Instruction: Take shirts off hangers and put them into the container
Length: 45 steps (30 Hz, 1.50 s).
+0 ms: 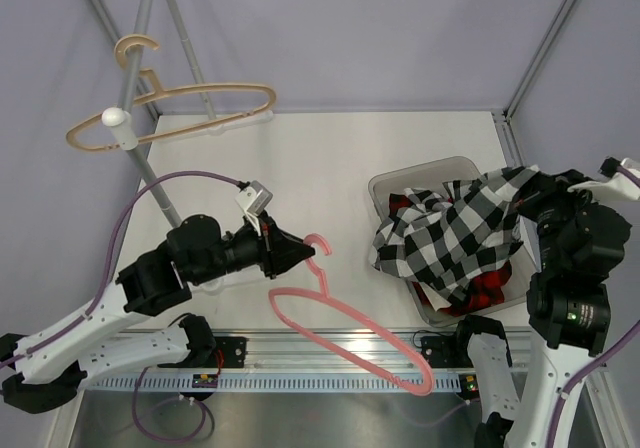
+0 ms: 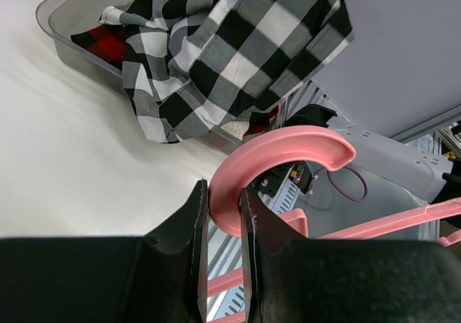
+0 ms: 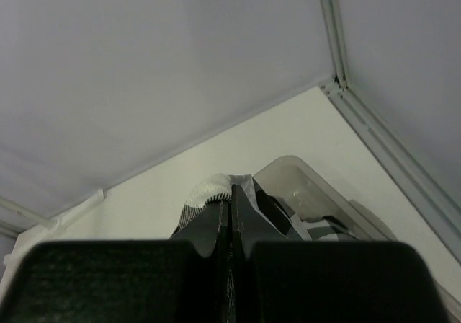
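The held end of the black-and-white shirt (image 1: 450, 233) is raised past the container's rim, so I will move my right gripper down toward the container's middle and open.
My left gripper (image 1: 300, 252) (image 2: 223, 189) is shut on the hook of the pink hanger (image 1: 345, 336) (image 2: 288, 146), which hangs bare over the table's front edge. The black-and-white shirt (image 1: 450, 233) (image 2: 230, 56) drapes over the transparent container (image 1: 395, 180) (image 2: 61, 9) (image 3: 306, 186). Under it the red-and-black shirt (image 1: 482, 293) (image 2: 104, 42) lies inside the container. My right gripper (image 1: 527, 193) (image 3: 232, 189) is shut on a fold of the black-and-white shirt (image 3: 205, 193) at the tub's far right corner and holds it raised. The beige hanger (image 1: 170, 113) hangs bare on the rack.
The grey rack pole (image 1: 135, 68) with its white knob stands at the back left. Purple cables (image 1: 120, 223) loop beside the left arm. The metal rail (image 1: 330, 353) runs along the front edge between the arm bases. Grey walls close the back and right side.
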Available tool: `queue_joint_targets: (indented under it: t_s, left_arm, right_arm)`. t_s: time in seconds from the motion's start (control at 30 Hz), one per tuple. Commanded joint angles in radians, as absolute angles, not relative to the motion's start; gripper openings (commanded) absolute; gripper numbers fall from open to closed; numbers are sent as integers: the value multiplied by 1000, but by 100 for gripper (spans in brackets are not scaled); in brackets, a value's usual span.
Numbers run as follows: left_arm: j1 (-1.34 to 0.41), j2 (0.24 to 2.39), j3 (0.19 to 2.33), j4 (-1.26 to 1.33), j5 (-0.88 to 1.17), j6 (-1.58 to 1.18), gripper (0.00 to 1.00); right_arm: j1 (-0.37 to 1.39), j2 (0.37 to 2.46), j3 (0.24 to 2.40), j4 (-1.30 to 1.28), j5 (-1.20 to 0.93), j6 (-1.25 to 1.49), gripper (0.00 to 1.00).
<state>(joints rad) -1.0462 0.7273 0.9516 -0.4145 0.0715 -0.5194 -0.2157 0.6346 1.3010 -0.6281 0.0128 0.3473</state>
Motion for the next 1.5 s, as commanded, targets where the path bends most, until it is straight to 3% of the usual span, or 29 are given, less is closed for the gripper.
queue_joint_targets:
  t_s: [0.0, 0.43, 0.73, 0.9, 0.97, 1.07, 1.1, 1.13, 1.23, 1.3, 1.4, 1.47]
  left_arm:
    - [-1045, 719, 1028, -403, 38, -497, 0]
    - [-1045, 838, 1173, -413, 46, -449, 0]
    - [-1045, 828, 1184, -416, 38, -448, 0]
    - [-1045, 808, 1195, -452, 17, -442, 0]
    - [-1046, 804, 1198, -471, 5, -436, 0]
    - [-1045, 811, 1189, -476, -24, -428, 0]
    - [-1045, 816, 1183, -474, -29, -426, 0]
    - [-1046, 830, 1178, -468, -37, -420, 0]
    - [-1045, 853, 1144, -439, -75, -402, 0]
    - [-1045, 899, 1141, -433, -126, -378, 0]
    - [-1045, 989, 1170, -446, -228, -336, 0]
    - [-1045, 1034, 1195, -468, -311, -321, 0]
  right_arm:
    - [-210, 603, 1186, -670, -104, 399, 0]
    - [-161, 633, 911, -721, -135, 495, 0]
    - [47, 750, 654, -528, 23, 617, 0]
    - [67, 812, 643, -480, 93, 609, 2]
    - [71, 776, 698, -520, 144, 577, 9]
    - [71, 736, 833, -605, 199, 526, 34]
    - [71, 733, 877, -635, 207, 516, 47]
    - [71, 729, 964, -659, 216, 496, 70]
    - [71, 719, 1136, -739, 215, 448, 99]
    - [71, 748, 1227, -784, 190, 413, 100]
    - [71, 819, 1396, -822, -36, 316, 99]
    - [69, 856, 1443, -805, -408, 265, 100]
